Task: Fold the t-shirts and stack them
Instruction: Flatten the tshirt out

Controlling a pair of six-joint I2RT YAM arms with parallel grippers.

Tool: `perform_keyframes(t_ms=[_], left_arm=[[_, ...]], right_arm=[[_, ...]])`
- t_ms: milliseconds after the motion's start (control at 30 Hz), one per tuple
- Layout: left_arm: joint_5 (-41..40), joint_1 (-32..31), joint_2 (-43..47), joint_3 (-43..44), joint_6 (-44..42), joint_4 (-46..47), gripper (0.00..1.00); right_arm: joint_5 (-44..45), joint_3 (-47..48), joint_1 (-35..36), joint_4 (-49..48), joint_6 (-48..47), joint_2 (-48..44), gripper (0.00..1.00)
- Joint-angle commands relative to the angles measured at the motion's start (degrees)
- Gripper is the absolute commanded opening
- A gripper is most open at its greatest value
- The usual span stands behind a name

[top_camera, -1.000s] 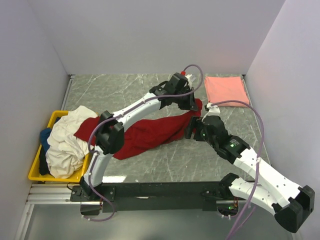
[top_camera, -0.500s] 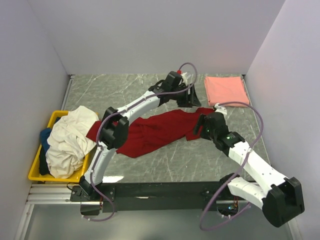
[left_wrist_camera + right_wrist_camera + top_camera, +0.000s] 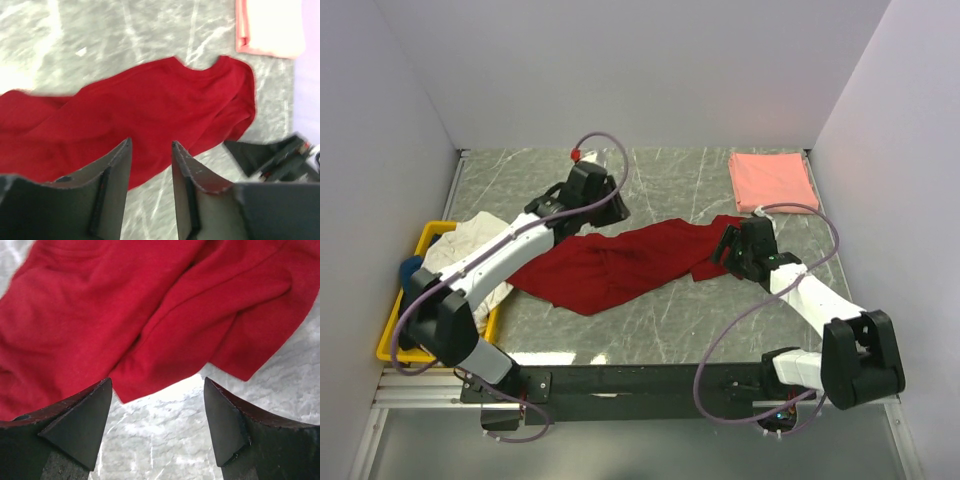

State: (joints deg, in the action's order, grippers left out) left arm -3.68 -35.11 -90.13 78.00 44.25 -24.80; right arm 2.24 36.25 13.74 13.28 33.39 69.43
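The robot will next lower its right gripper onto the dark red t-shirt's folded edge (image 3: 711,272) (image 3: 162,381) and shift it slightly toward the shirt's loose corner.
The dark red t-shirt (image 3: 620,265) lies crumpled and stretched across the middle of the table; it also shows in the left wrist view (image 3: 150,100) and the right wrist view (image 3: 150,305). My left gripper (image 3: 608,208) (image 3: 150,146) hovers over its back edge, open and empty. My right gripper (image 3: 725,250) (image 3: 157,384) is open wide and empty just off the shirt's right end, above bare table. The salmon-pink t-shirt (image 3: 772,180) (image 3: 270,25) lies folded at the back right. The cream-white t-shirt (image 3: 455,262) and a bit of the blue t-shirt (image 3: 410,268) lie heaped at the left.
A yellow plastic bin (image 3: 390,345) stands at the left edge under the heaped shirts. White walls close in the back and both sides. The grey marble tabletop (image 3: 660,325) shows in front of the red shirt.
My left arm has swung to the left and let go of the red shirt, which now lies crumpled. My right gripper has come down at the shirt's right end.
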Motion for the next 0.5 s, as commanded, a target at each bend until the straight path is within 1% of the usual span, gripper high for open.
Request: perform_keyframes(t_ms=[0, 67, 200, 300, 400, 467], left_arm=[[-5.46, -0.48, 3.1, -7.67, 0.4, -1.13, 0.4], [-4.58, -0.48, 3.2, -10.83, 0.31, -0.34, 0.39], [-3.53, -0.48, 1.54, -13.83, 0.49, 0.45, 0.41], [-2.65, -0.66, -0.3, -14.63, 0.66, 1.15, 0.45], [-3.52, -1.27, -2.06, -14.54, 0.75, 1.07, 0.49], [-3.61, -1.54, -2.77, -14.45, 1.01, 0.98, 0.49]], right_arm=[[-2.06, -0.56, -2.65, -3.43, 1.06, 1.76, 0.8], [-3.8, -1.53, -4.59, -4.31, 1.68, 2.73, 0.8], [-5.05, -2.94, -7.32, -5.63, 3.0, 3.61, 0.8], [-6.36, -3.55, -8.72, -6.68, 3.44, 4.22, 0.8], [-7.69, -3.29, -8.73, -7.82, 4.23, 5.45, 0.79], [-8.56, -3.47, -8.73, -9.23, 4.67, 6.5, 0.77]])
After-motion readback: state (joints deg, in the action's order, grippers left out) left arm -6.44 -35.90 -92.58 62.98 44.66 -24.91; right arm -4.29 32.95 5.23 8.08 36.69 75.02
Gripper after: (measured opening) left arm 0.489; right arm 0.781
